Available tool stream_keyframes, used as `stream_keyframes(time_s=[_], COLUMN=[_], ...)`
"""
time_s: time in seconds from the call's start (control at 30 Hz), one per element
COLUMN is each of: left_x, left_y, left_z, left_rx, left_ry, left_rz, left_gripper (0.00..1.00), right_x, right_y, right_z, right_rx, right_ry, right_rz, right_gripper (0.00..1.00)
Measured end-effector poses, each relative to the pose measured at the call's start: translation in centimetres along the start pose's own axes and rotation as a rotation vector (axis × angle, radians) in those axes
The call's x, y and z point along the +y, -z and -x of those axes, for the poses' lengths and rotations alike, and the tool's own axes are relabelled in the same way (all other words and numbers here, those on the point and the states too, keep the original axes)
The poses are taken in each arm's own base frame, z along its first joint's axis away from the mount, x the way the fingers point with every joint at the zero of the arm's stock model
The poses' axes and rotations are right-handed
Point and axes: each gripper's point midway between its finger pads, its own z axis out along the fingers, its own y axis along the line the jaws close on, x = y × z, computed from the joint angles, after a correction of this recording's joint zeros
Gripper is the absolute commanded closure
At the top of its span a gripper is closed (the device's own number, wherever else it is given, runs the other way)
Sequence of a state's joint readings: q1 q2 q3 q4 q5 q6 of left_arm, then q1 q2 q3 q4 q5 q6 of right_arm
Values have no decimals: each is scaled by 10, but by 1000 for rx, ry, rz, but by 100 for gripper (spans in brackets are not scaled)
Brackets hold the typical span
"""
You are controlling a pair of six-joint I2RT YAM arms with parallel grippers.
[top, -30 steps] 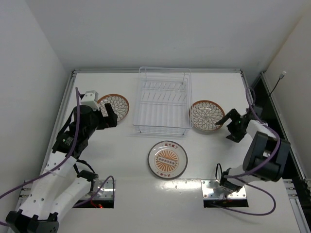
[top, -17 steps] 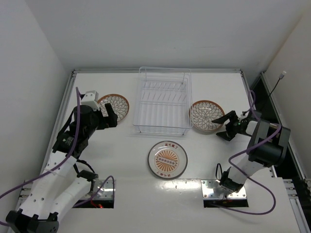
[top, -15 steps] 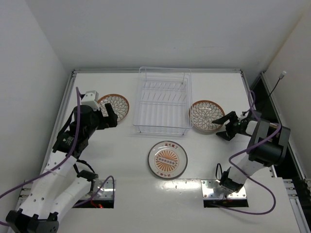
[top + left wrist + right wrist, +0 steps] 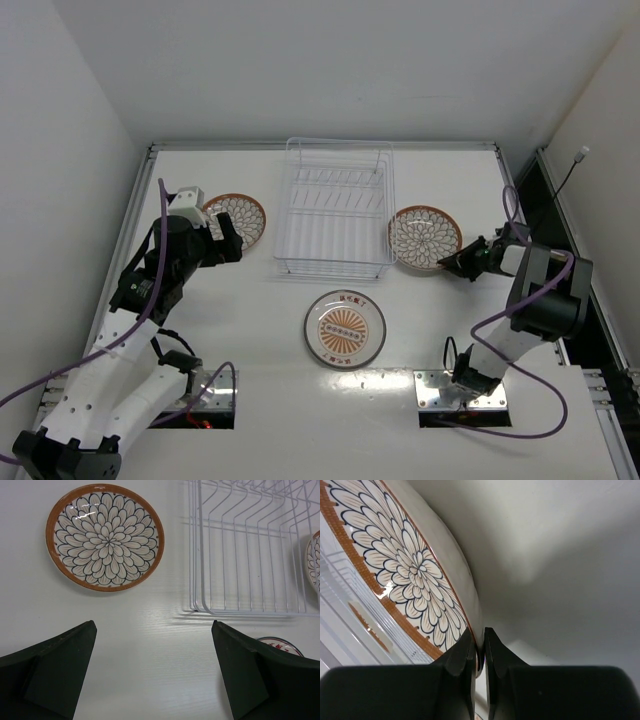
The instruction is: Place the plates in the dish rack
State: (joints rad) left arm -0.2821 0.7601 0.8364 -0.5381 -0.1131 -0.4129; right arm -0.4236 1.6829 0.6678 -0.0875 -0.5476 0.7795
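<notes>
My right gripper rises next, swings the plate upright and outward, and lowers it into the rack's wires nearest the raised bar (image 4: 372, 179). It then releases the plate, since the rack (image 4: 336, 218) stands empty.
The clear wire dish rack (image 4: 336, 218) stands at the middle back of the table, with no plate in it. An orange-rimmed petal-pattern plate (image 4: 236, 219) lies flat to its left, with my left gripper (image 4: 225, 243) open above the table just in front of it. A like plate (image 4: 423, 238) lies to the rack's right; my right gripper (image 4: 458, 262) is shut on its near right rim (image 4: 479, 645). A sunburst plate (image 4: 345, 328) lies in front of the rack. In the left wrist view the left plate (image 4: 105, 537) and rack (image 4: 250, 545) show beyond the spread fingers.
White walls enclose the table on three sides. A raised rail runs along the right edge (image 4: 530, 200). Two metal base plates (image 4: 455, 390) with purple cables sit at the near edge.
My right gripper moved left to the right plate's rim and closed from open onto it. The left arm has not moved.
</notes>
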Motion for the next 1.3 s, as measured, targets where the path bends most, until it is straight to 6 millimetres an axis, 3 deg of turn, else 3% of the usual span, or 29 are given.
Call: stream_keyframes(time_s=[0.2,0.37,0.53,0.63,0.7,0.8,1.07,1.23,1.3], left_x=[0,0,0,0,0,0,0,0,0], left_y=[0,0,0,0,0,0,0,0,-1], left_z=[0,0,0,0,0,0,0,0,-1], left_rx=[0,0,0,0,0,0,0,0,3], left_ry=[0,0,0,0,0,0,0,0,0], left_rz=[0,0,0,0,0,0,0,0,1], left_gripper=[0,0,0,0,0,0,0,0,0], right_x=[-2,22,86,119,132,145,201,241,247], right_y=[18,103,194,220,221,208,138,103,92], right_z=[0,38,82,90,87,82,62,59,59], right_rx=[-47,-365,-692,-778,-779,-731,-591,-587,-586], right_ry=[17,137,226,271,297,349,580,686,707], right_rz=[-75,-225,-212,-169,-159,-188,-318,-370,-397], right_gripper=[100,100,100,100,100,100,100,100,100])
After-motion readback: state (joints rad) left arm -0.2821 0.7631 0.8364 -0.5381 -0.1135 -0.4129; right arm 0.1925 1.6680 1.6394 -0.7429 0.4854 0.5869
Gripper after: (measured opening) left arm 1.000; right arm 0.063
